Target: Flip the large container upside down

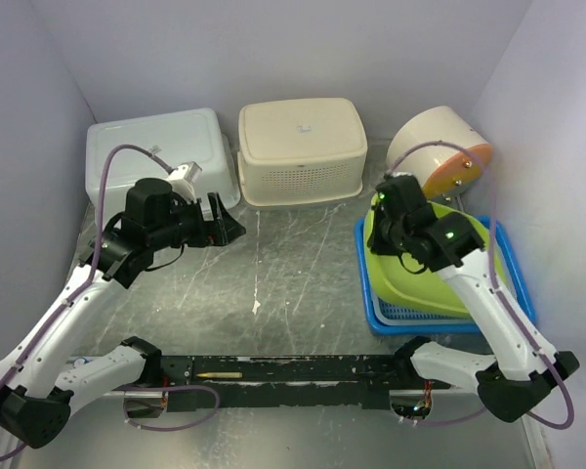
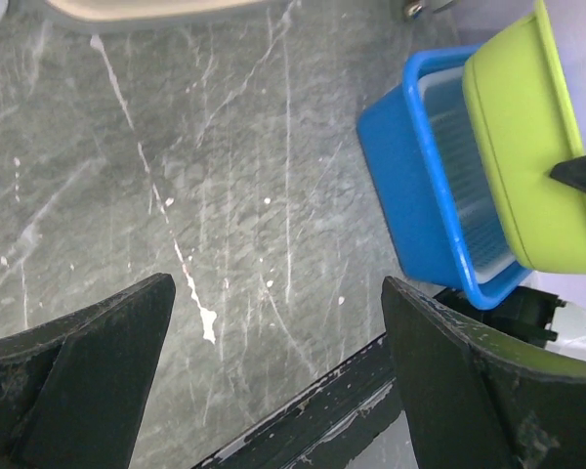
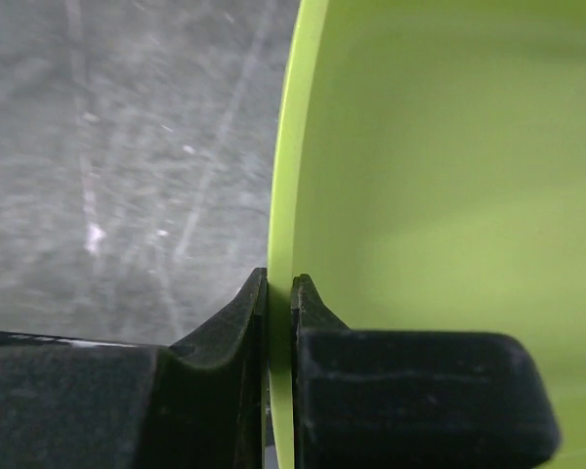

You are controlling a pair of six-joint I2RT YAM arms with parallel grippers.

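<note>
The robot's right gripper should next lift the container across, turn it over, lower it and let it go, since bare tabletop lies to the gripper's left in the top view.
A lime green container (image 1: 425, 278) lies tilted in a blue basket (image 1: 363, 283) at the right. My right gripper (image 1: 385, 223) is shut on the green container's left rim. In the right wrist view the rim (image 3: 285, 147) stands pinched between the two fingers of the gripper (image 3: 279, 293), and the green inside fills the right half. My left gripper (image 1: 230, 227) is open and empty, hovering over the table's left middle. The left wrist view shows the gripper (image 2: 278, 332) with its jaws wide apart above bare table, and the green container (image 2: 537, 166) and the blue basket (image 2: 410, 186) at the right.
A white tub (image 1: 161, 147) and a cream slotted basket (image 1: 301, 147) stand upside down at the back. A round white and orange container (image 1: 439, 147) lies on its side at the back right. A black rail (image 1: 293, 371) runs along the near edge. Walls close in on both sides.
</note>
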